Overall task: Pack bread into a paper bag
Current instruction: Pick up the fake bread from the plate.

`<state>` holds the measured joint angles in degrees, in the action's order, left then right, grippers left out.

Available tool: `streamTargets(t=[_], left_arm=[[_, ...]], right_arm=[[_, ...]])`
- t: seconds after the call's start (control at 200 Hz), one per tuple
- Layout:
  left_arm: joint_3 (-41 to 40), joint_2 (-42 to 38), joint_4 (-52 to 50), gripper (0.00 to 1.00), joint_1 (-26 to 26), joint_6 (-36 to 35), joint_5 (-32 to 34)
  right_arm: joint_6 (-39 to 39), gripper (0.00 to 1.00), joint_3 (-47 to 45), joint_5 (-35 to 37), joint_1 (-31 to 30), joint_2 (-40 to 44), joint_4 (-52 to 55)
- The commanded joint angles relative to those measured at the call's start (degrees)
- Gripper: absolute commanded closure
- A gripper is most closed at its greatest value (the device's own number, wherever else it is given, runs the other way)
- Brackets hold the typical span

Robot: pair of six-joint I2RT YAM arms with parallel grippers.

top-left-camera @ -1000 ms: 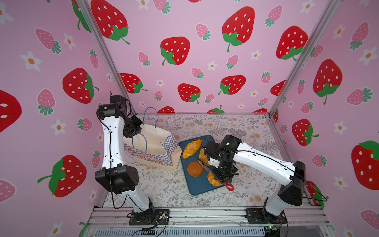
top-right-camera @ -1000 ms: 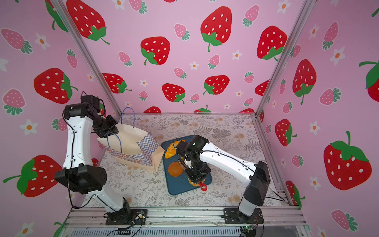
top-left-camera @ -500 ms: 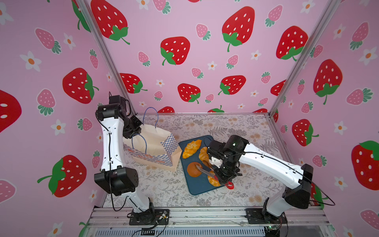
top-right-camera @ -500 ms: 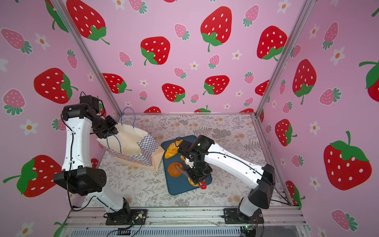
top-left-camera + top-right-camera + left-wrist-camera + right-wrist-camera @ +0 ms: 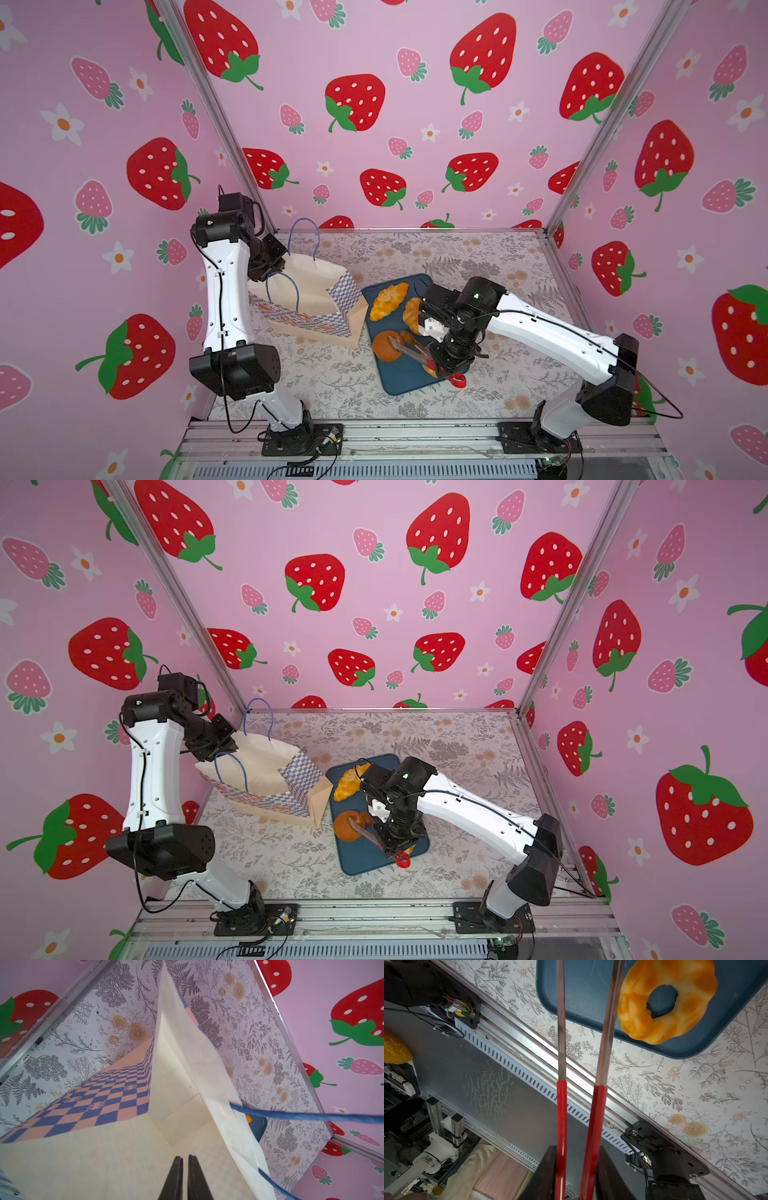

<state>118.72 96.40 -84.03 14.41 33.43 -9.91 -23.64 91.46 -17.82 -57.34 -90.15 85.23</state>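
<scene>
Next, the right gripper moves down toward the brown bun (image 5: 386,345) and closes the tongs. The bun lies below, toward the bag (image 5: 307,286), and the tongs' arms are still apart.
The cream paper bag (image 5: 307,286) (image 5: 257,766) leans with its mouth up at the left. My left gripper (image 5: 272,266) (image 5: 185,1156) is inside the mouth (image 5: 176,1084), shut on the bag at its rim. The bread lies on the dark blue tray (image 5: 399,382) (image 5: 357,862). It comprises a croissant (image 5: 388,300), a twisted ring (image 5: 411,313) half under my right arm, the brown bun (image 5: 386,345) (image 5: 347,825) and a second ring (image 5: 695,1012). My right gripper (image 5: 446,365) (image 5: 577,1147) is shut on red-handled tongs (image 5: 561,1105). Their metal arms (image 5: 409,351) stand apart and reach onto the bun.
The tray sits just right of the bag's base, and its front corner (image 5: 675,1051) is close to the metal front rail (image 5: 529,1076). Pink strawberry walls close the left, back and right. Flowered table surface (image 5: 478,257) lies behind the tray.
The tongs in my right gripper have spread apart and swung from beside the back ring onto the brown bun. The left arm and the bag have stayed put.
</scene>
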Motion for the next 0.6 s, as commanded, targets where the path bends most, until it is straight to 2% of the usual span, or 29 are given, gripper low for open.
streamTargets(t=[0.0, 0.355, 0.59], left_arm=[[-0.4, -1.1, -1.5, 0.87, 0.2, 0.5, 0.2], [0.3, -1.0, -1.6, 0.87, 0.2, 0.6, -0.5], [0.6, -0.7, -1.8, 0.87, 0.2, 0.2, -0.6]], right_arm=[[-0.4, 0.67, -0.3, -1.4, -0.3, 2.3, -1.0], [-0.3, 0.65, -1.5, -1.8, -0.1, 3.1, -1.3], [0.9, 0.64, -3.1, -4.0, 0.0, 0.7, -2.8]])
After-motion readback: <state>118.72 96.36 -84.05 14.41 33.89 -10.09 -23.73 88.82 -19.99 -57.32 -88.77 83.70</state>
